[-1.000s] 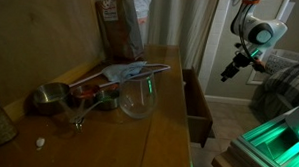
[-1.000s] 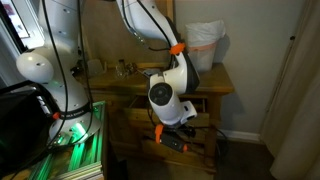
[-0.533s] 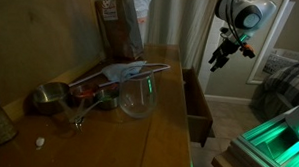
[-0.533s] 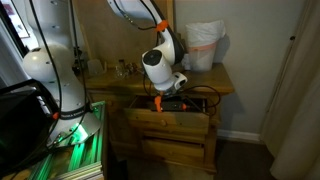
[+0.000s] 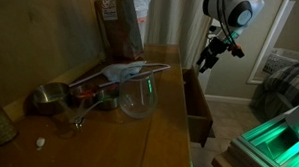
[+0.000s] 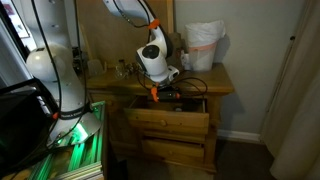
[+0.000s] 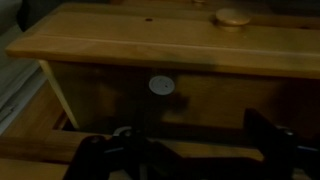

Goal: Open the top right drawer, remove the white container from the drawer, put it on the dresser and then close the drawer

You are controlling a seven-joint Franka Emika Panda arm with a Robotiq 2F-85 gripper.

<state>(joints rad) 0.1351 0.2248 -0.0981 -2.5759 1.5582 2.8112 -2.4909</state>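
Note:
The robot should next bring its gripper down into the open drawer, then move it outward to the white container, because the container is still ahead of the gripper's wide-open fingers.
The top right drawer (image 5: 197, 107) stands pulled out from the dresser (image 5: 118, 132) in both exterior views; its wooden front (image 6: 172, 122) juts forward. In the wrist view a small round white container (image 7: 161, 85) sits inside the drawer (image 7: 200, 100), seen from above against the dim wooden bottom. My gripper (image 5: 204, 61) hangs above the open drawer, just off the dresser's edge, and shows as well under the white wrist (image 6: 160, 93). In the wrist view my gripper (image 7: 185, 150) is open, with its dark fingers (image 7: 268, 135) wide apart and nothing between them. The container lies ahead of the fingers, untouched.
On the dresser top stand a clear glass cup (image 5: 137, 96), metal measuring cups (image 5: 51, 98), a brown paper bag (image 5: 120, 24) and a white plastic bag (image 6: 204, 45). A lit green device (image 5: 277, 143) stands in front of the dresser. Lower drawers (image 6: 175, 152) are shut.
The arm has risen from low in front of the dresser and swung in over the open drawer. The drawer stayed open and the gripper stayed open.

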